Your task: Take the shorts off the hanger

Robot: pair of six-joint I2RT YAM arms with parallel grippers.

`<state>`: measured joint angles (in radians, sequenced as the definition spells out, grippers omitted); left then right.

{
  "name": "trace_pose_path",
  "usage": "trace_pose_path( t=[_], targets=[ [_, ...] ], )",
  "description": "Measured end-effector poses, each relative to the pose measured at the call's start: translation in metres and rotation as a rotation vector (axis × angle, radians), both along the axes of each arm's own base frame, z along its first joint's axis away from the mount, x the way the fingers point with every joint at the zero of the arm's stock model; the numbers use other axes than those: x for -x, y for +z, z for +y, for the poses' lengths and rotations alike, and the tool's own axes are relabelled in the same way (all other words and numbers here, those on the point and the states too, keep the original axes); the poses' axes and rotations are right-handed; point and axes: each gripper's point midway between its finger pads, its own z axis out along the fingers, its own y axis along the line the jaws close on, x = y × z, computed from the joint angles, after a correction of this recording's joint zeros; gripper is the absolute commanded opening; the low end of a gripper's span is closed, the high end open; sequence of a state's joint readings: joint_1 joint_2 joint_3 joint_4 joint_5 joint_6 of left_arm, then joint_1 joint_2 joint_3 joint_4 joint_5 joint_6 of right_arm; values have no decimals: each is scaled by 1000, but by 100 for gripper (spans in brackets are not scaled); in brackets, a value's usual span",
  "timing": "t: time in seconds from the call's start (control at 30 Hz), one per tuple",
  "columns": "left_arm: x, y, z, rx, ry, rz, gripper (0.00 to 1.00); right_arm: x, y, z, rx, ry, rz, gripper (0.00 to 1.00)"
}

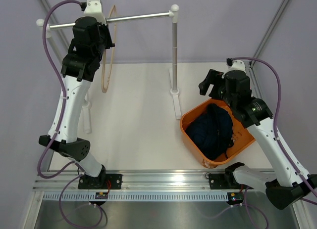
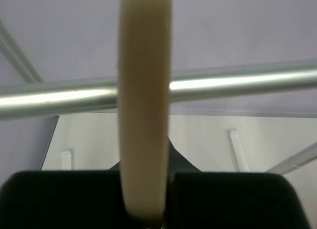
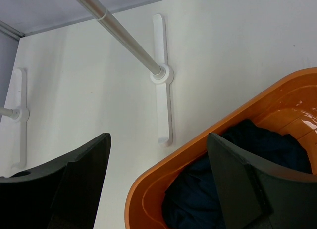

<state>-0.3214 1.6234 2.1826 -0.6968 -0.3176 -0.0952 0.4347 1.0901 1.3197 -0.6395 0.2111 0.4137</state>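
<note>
The shorts already lie in the basket, so the left gripper next needs to push outward, nearer the silver bar (image 1: 109,20), and then release the hanger's top there.
The dark navy shorts (image 1: 212,130) lie bunched inside the orange basket (image 1: 190,135), off the hanger. The light tan wooden hanger (image 1: 108,56) is held as a thin loop at the silver rail (image 1: 138,17) by my left gripper. My left gripper (image 1: 106,40) is raised at the rail and shut on the hanger. In the left wrist view the hanger (image 2: 144,115) runs upright between the black fingers of the left gripper (image 2: 146,192). My right gripper (image 1: 210,83) stands open over the basket's far corner, holding nothing. The right wrist view has the right gripper (image 3: 159,140) above the basket rim (image 3: 198,147) and the shorts (image 3: 198,202).
The rack's right post (image 1: 175,51) stands on a white foot (image 1: 176,104) just left of the basket. Its left foot (image 1: 87,115) sits behind my left arm. In the right wrist view the post's white foot (image 3: 160,80) lies close to the basket.
</note>
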Motion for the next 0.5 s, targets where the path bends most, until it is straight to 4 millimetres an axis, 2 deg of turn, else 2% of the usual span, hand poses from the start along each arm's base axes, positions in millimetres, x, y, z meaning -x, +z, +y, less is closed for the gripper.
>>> trace_pose_path(
  t=[0.23, 0.5],
  targets=[
    [-37, -15, 33, -7, 58, 23, 0, -3, 4, 6, -3, 27, -8, 87],
    [-60, -42, 47, -5, 63, 78, 1, -4, 10, 10, -17, 49, -24, 87]
  ],
)
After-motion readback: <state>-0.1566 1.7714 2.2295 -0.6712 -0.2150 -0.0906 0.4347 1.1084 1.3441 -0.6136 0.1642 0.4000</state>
